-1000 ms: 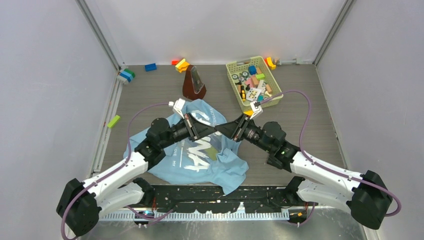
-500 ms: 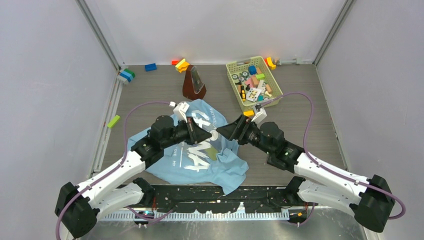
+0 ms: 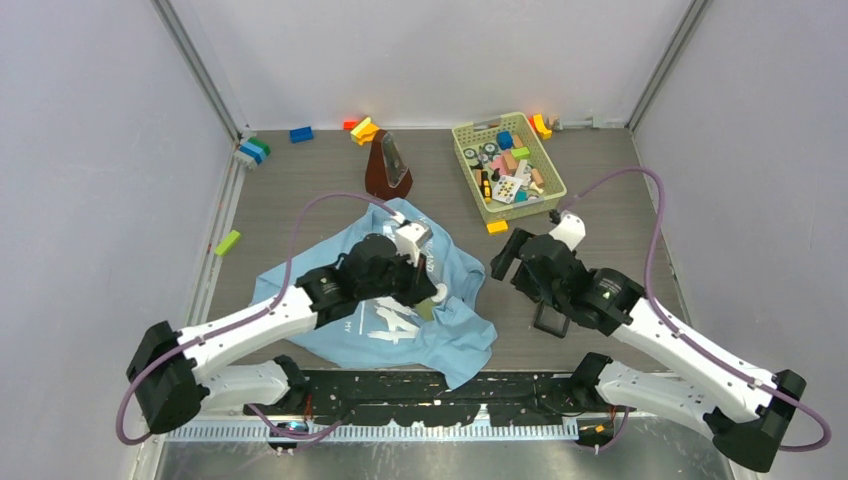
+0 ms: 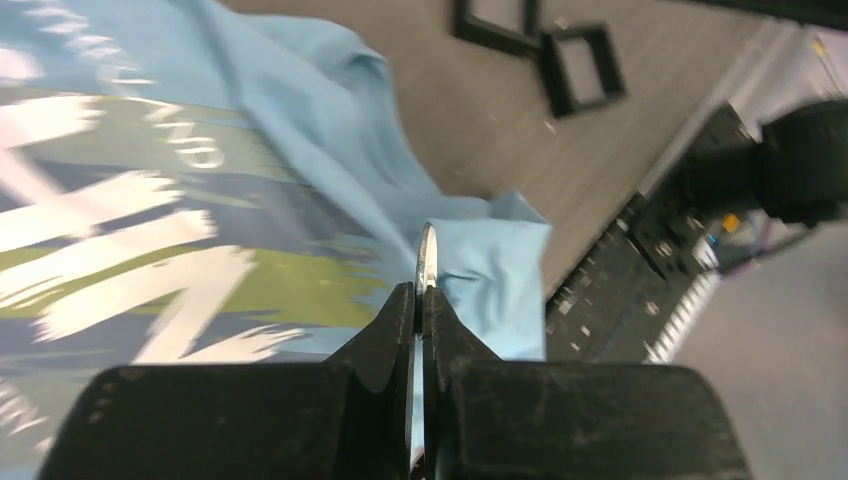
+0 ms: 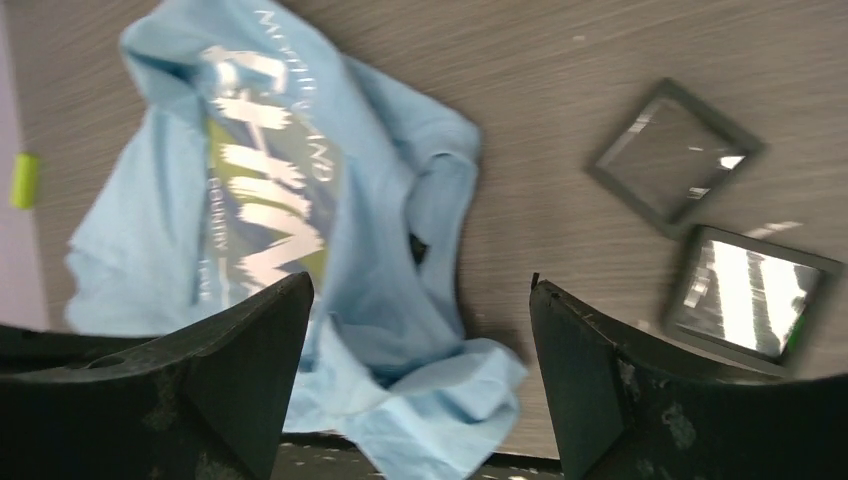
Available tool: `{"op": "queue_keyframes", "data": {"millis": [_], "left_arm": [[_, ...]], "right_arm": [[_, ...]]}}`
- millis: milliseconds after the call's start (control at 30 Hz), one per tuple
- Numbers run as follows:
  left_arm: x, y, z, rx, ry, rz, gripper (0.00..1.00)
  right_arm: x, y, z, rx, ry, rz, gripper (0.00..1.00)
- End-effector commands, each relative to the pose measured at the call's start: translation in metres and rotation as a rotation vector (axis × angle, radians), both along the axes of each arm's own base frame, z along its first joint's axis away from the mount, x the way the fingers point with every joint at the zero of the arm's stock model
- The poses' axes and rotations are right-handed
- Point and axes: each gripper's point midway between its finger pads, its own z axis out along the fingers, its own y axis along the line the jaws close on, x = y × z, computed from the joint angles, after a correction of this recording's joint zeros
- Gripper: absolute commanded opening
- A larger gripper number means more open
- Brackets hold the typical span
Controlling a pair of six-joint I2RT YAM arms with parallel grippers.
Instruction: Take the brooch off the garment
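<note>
My right gripper moves down and away from the shirt next, turning to straddle the farther black square tray, as the brooch already clears the cloth.
The garment (image 3: 445,340), a light blue T-shirt with a white and navy print, lies crumpled on the table. It also shows in the left wrist view (image 4: 300,90) and the right wrist view (image 5: 380,270). My left gripper (image 3: 432,286) hovers over the shirt's right side, shut (image 4: 420,295) on a thin, shiny piece seen edge-on, the brooch (image 4: 427,258). The brooch is clear of the cloth. My right gripper (image 3: 503,262) is to the right of the shirt, open and empty (image 5: 420,330), above bare table.
Two small black square trays (image 5: 675,155) (image 5: 752,300) lie right of the shirt, under my right arm (image 3: 551,320). An orange block (image 3: 497,227), a green basket of toys (image 3: 553,190), a brown metronome (image 3: 386,165) and loose blocks (image 3: 228,242) lie beyond.
The two grippers met over the shirt's chest. The right one has drawn back to the right and opened. The left one has swung toward the near right, still shut on the thin piece.
</note>
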Motion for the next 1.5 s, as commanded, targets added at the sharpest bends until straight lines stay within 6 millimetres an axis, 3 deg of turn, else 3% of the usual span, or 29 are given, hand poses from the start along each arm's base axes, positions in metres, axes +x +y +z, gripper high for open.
{"op": "queue_keyframes", "data": {"millis": [0, 100, 267, 333, 433, 533, 600, 667, 900, 1000, 1267, 1467], "left_arm": [[-0.038, -0.05, 0.013, -0.134, 0.075, -0.267, 0.0], [-0.05, -0.07, -0.004, -0.181, 0.191, -0.342, 0.0], [-0.031, -0.071, -0.06, -0.026, 0.247, -0.268, 0.0], [-0.009, -0.053, -0.088, 0.099, 0.247, -0.165, 0.0], [0.035, -0.008, -0.127, 0.181, 0.354, 0.016, 0.0], [0.077, 0.051, -0.138, 0.242, 0.386, 0.21, 0.0], [0.097, 0.085, -0.127, 0.333, 0.279, 0.317, 0.0], [0.104, 0.093, -0.102, 0.328, 0.18, 0.341, 0.0], [0.076, 0.058, -0.026, 0.218, -0.111, 0.219, 0.0], [0.061, 0.048, -0.002, 0.145, -0.158, 0.166, 0.0], [0.047, 0.035, 0.007, 0.036, -0.227, 0.072, 0.0], [0.045, 0.04, 0.011, -0.008, -0.302, 0.079, 0.0]], "right_arm": [[-0.011, -0.071, -0.005, -0.196, -0.005, -0.168, 0.87], [-0.009, -0.094, -0.022, -0.257, 0.054, -0.236, 0.95], [0.004, -0.107, -0.053, -0.159, 0.173, -0.269, 0.98], [0.014, -0.116, -0.058, -0.164, 0.18, -0.295, 0.98], [0.032, -0.121, -0.071, -0.177, 0.232, -0.318, 0.98], [0.047, -0.111, -0.092, -0.152, 0.314, -0.312, 1.0], [0.053, -0.108, -0.104, -0.157, 0.359, -0.327, 1.0], [0.057, -0.108, -0.112, -0.166, 0.386, -0.346, 1.0], [0.06, -0.115, -0.127, -0.196, 0.416, -0.398, 1.0], [0.061, -0.116, -0.134, -0.202, 0.422, -0.408, 1.0], [0.07, -0.106, -0.151, -0.197, 0.451, -0.369, 1.0], [0.072, -0.106, -0.156, -0.202, 0.468, -0.375, 0.97]]}}
